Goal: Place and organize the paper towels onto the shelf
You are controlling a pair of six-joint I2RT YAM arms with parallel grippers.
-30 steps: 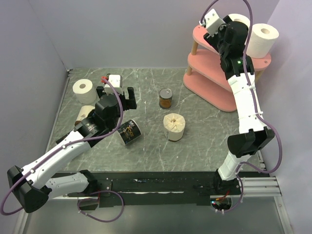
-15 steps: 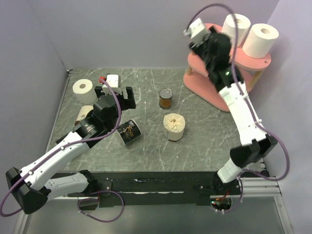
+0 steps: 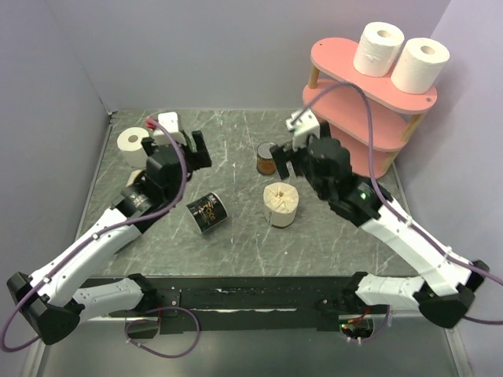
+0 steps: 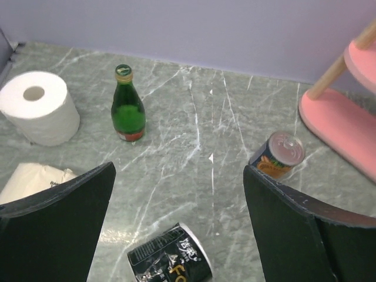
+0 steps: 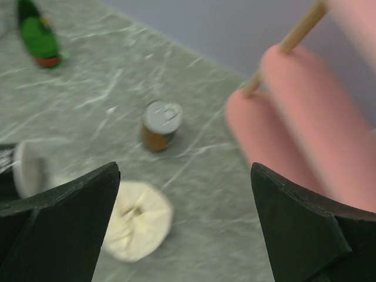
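Note:
Next I will swing my left gripper past the third roll toward the side, turn, and lower one finger into the core [image 3: 134, 139] [image 4: 33, 94], since its hole faces up.
The pink shelf [image 3: 357, 149] stands at the back right. Two white paper towel rolls [image 3: 378, 49] [image 3: 420, 65] stand upright side by side on its top board. A third roll [image 3: 132, 146] stands on the table at the back left; it also shows in the left wrist view [image 4: 38, 107]. My left gripper [image 3: 178, 146] is open and empty, hovering just right of that roll [image 4: 179, 170]. My right gripper [image 3: 289, 155] is open and empty, high over the table left of the shelf [image 5: 187, 170]. The shelf's lower boards show in both wrist views [image 4: 346, 117] [image 5: 305, 117].
A small tin can [image 3: 267, 159] and a cream wrapped bundle [image 3: 280, 203] stand mid-table. A black cup [image 3: 207, 212] lies on its side. A green bottle [image 4: 127, 104] stands near the back. A white packet [image 4: 32, 179] lies by the third roll. Grey walls enclose the table.
My right arm has swung down and left from the shelf's top board to hover high above the table, just right of the can. My left gripper has shifted a little back and left toward the third roll.

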